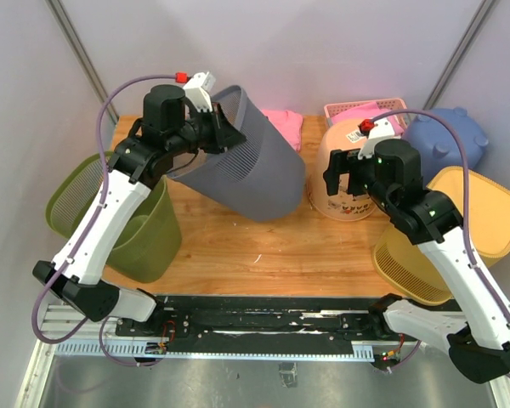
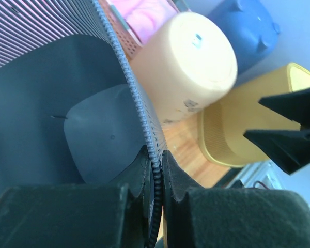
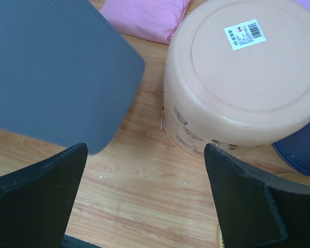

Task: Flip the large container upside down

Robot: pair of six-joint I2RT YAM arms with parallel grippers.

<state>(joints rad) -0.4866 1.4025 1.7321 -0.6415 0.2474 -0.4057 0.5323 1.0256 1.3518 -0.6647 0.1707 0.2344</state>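
The bin hangs raised, so the robot's left gripper should next go down and slightly back with the bin's rim, toward the bare wood point(image 1: 206, 209) beside the green basket, and let go.
The large container point(image 1: 253, 166) is a grey ribbed bin, tipped on its side at the back left of the wooden table point(image 1: 238, 246), with its mouth toward the left arm. My left gripper point(image 1: 223, 129) is shut on its rim. In the left wrist view the ribbed rim point(image 2: 144, 129) runs between the two pads of the left gripper point(image 2: 156, 160), with the bin's dark inside point(image 2: 57, 119) to the left. My right gripper point(image 1: 340, 177) hangs open over bare wood. In the right wrist view the right gripper point(image 3: 144, 150) holds nothing, and the grey bin's base point(image 3: 51, 67) lies up-left of it.
A peach bucket point(image 1: 333, 149) point(image 3: 243, 77) stands upside down at the back right. A green basket point(image 1: 132, 229) sits on the table near its left edge, and a yellow basket point(image 1: 476, 221) near its right edge. A blue pig-shaped bin point(image 1: 446, 140), a pink basket point(image 1: 365, 110) and a pink cloth point(image 1: 282, 119) line the back.
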